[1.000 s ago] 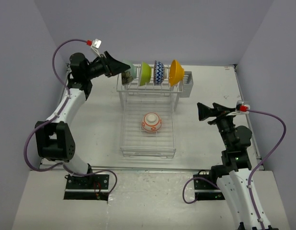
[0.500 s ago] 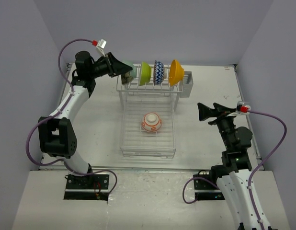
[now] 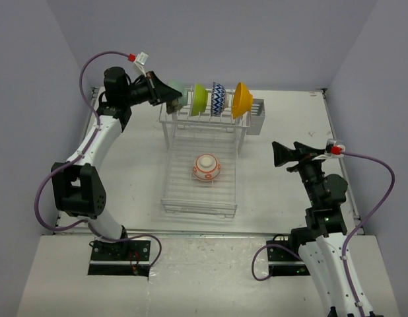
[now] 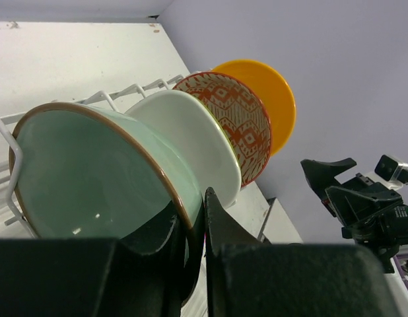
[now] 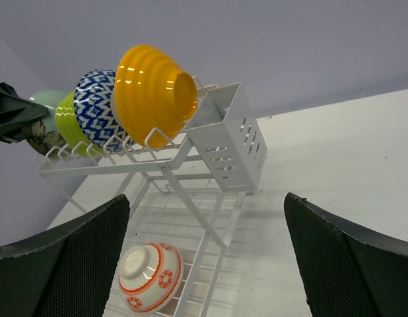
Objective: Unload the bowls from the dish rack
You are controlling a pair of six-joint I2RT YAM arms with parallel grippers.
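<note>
I should next lift my left gripper clear of the rack [image 3: 170, 125], swing it back and to its left in the top view, lower it to the bare tabletop below and let go.
The white wire dish rack [image 3: 170, 125] holds a row of bowls on edge on its upper tier: mint green [image 3: 182, 96], lime green [image 3: 200, 100], blue-and-white zigzag [image 3: 218, 99] and orange-yellow [image 3: 242, 99]. My left gripper [image 3: 172, 99] is shut on the mint green bowl [image 4: 92, 178], pinching its brown rim between the fingers [image 4: 225, 228]. A white bowl with orange-red pattern [image 3: 207, 168] lies upside down on the lower tray [image 5: 151, 277]. My right gripper [image 3: 278, 154] hangs open to the right of the rack, nothing between its fingers [image 5: 59, 264].
A small grey cutlery holder [image 3: 255, 116] hangs on the rack's right end [image 5: 230, 142]. The lilac walls stand close behind and to both sides. Bare white table [image 3: 290, 119] lies left and right of the rack.
My left gripper has closed on the mint green bowl's rim. The rack has shifted a little to the left and skewed. The right arm has not moved.
</note>
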